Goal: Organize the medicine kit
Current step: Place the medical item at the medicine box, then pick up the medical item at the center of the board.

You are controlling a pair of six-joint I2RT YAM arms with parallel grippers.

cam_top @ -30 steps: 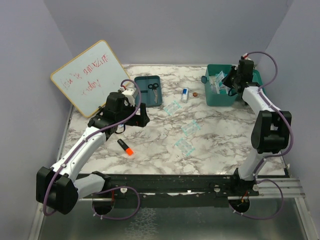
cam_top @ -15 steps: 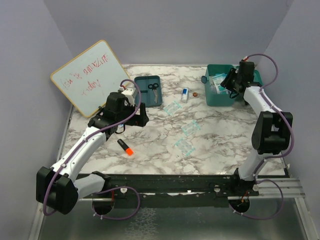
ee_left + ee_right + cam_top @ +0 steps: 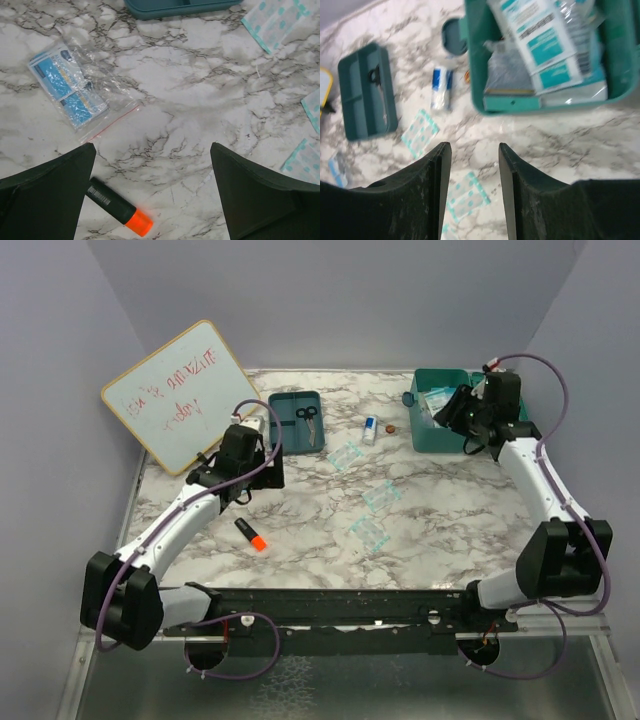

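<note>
The clear bag is at the upper left in the wrist view, so I will move my left gripper that way and bring it down onto the blue packets.
The medicine kit (image 3: 440, 435), an open teal box at the back right, holds several white-and-teal packets (image 3: 540, 45); its near wall (image 3: 545, 104) shows in the right wrist view. My right gripper (image 3: 460, 415) hovers at the kit's near edge. Its jaws (image 3: 472, 147) are open with nothing between them, over bare marble and a teal-dotted plaster (image 3: 467, 195). My left gripper (image 3: 248, 478) hangs wide open (image 3: 151, 147) above the table at the left. Below it lie an orange-capped black marker (image 3: 117, 208) and a clear bag of blue packets (image 3: 70, 85).
A flat teal tray (image 3: 297, 435) holding scissors (image 3: 308, 416) lies at the back centre. Three dotted plasters (image 3: 380, 497) are scattered mid-table. A small blue-white tube (image 3: 370, 428) and a round teal lid (image 3: 410, 398) sit left of the kit. A whiteboard (image 3: 180, 395) leans at the back left.
My right gripper has opened and drawn back from over the kit, its arm swinging out to the right. My left gripper has shifted slightly and come down a little.
</note>
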